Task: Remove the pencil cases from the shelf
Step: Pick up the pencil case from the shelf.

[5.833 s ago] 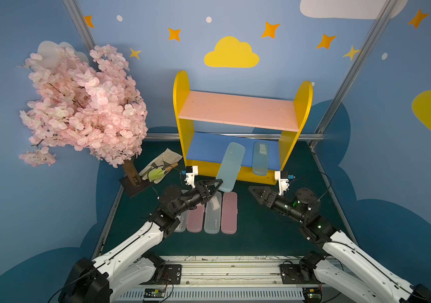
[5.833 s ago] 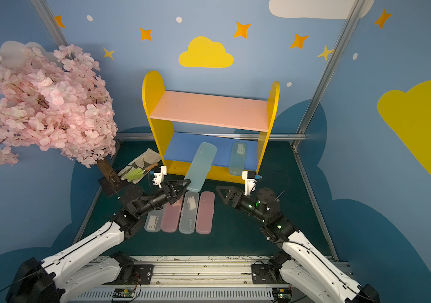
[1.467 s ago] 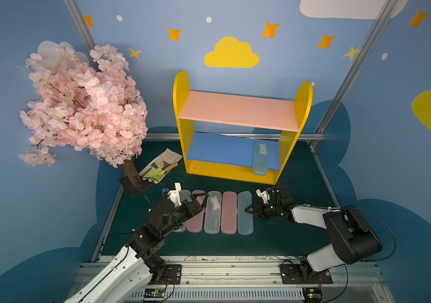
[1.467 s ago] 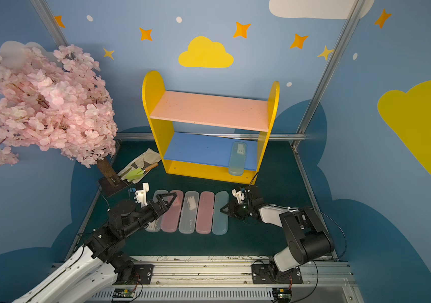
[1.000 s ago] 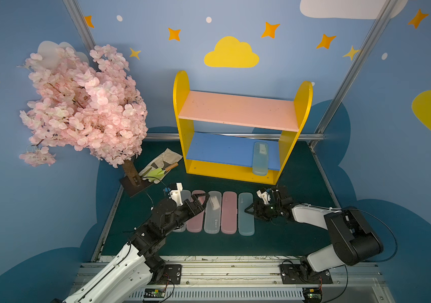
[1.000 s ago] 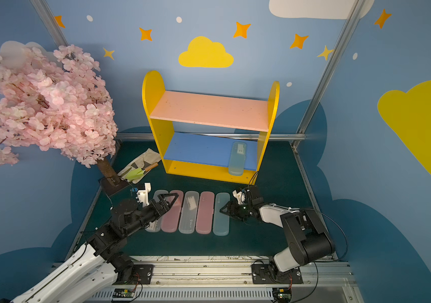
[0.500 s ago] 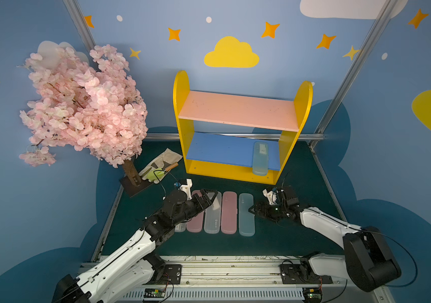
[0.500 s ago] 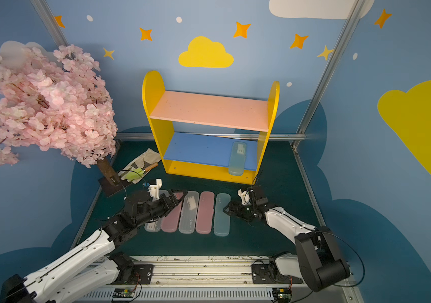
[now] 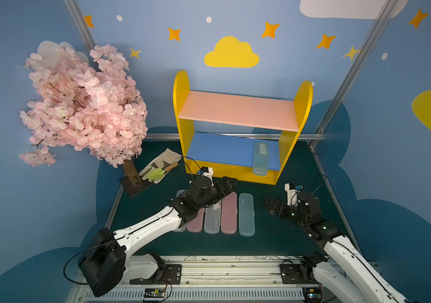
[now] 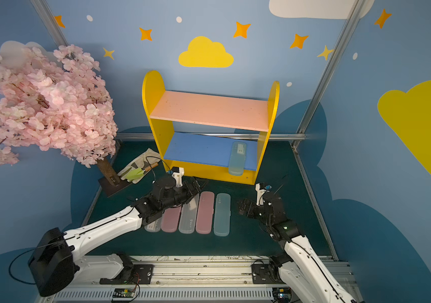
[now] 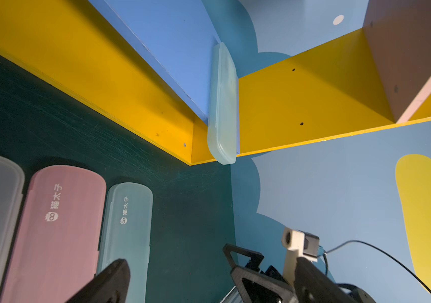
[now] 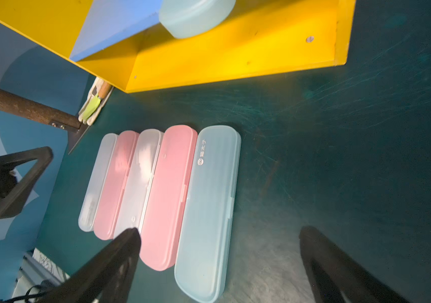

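Observation:
The robot's left gripper will next reach outward to the shelved pencil case's near end point(image 9: 260, 171) point(image 11: 223, 149) by the shelf's side panel and close on it where it sticks out over the blue board.
The shelf point(image 9: 235, 111) stands at the back, its pink upper board bare. One pale blue pencil case point(image 9: 260, 158) lies on the blue lower board by the right side panel, its near end overhanging, as the left wrist view point(image 11: 222, 105) also shows. On the mat in front lie several pencil cases in a row: frosted, pink, frosted, pink point(image 9: 228, 217) and pale blue point(image 9: 246, 215). My left gripper point(image 9: 228, 183) hovers open over the row's far ends, just before the shelf. My right gripper point(image 9: 270, 207) stands open and holds nothing, to the right of the pale blue case point(image 12: 209, 210).
A pink blossom tree point(image 9: 83, 105) on a dark base point(image 9: 135, 185) fills the left side. A glove with a green trowel point(image 9: 160, 170) lies beside the shelf. Metal frame posts stand at the back corners, and the arms' mounting rail point(image 9: 209, 272) runs along the front.
My right gripper has opened wide and drawn back a little to the right of the pale blue case. My left arm has reached forward over the row towards the shelf.

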